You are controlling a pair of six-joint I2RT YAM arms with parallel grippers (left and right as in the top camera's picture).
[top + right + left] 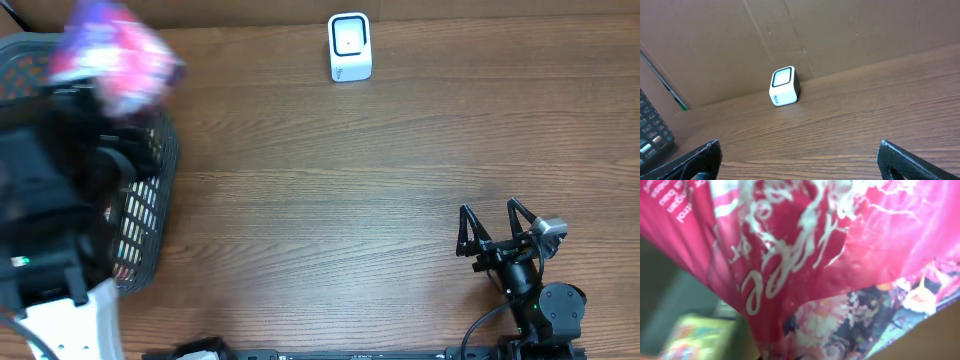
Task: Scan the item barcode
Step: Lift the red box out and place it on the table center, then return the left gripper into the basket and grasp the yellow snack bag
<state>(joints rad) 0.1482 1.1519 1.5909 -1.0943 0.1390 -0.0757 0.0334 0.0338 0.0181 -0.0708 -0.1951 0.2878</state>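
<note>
My left gripper moves to the right in the overhead view and down next, and releases the packet [115,50] on the tabletop's bare wood short of the scanner.
The item is a pink and red printed packet [115,50], blurred, raised above the dark mesh basket [150,215] at the table's left. My left gripper [100,98] is shut on it from below. In the left wrist view the packet [805,255] fills nearly the whole frame and hides the fingers. No barcode shows on it. The white barcode scanner [350,46] stands at the table's far edge, near the middle; the right wrist view shows the scanner [784,86] against a cardboard wall. My right gripper [494,222] rests open and empty at the near right, its fingertips [705,155] wide apart.
A blurred green and yellow package [695,337] lies below the packet, in the basket. The basket's corner [652,130] shows at the left edge of the right wrist view. Wooden tabletop [350,180] stretches between the basket, the scanner and the right arm.
</note>
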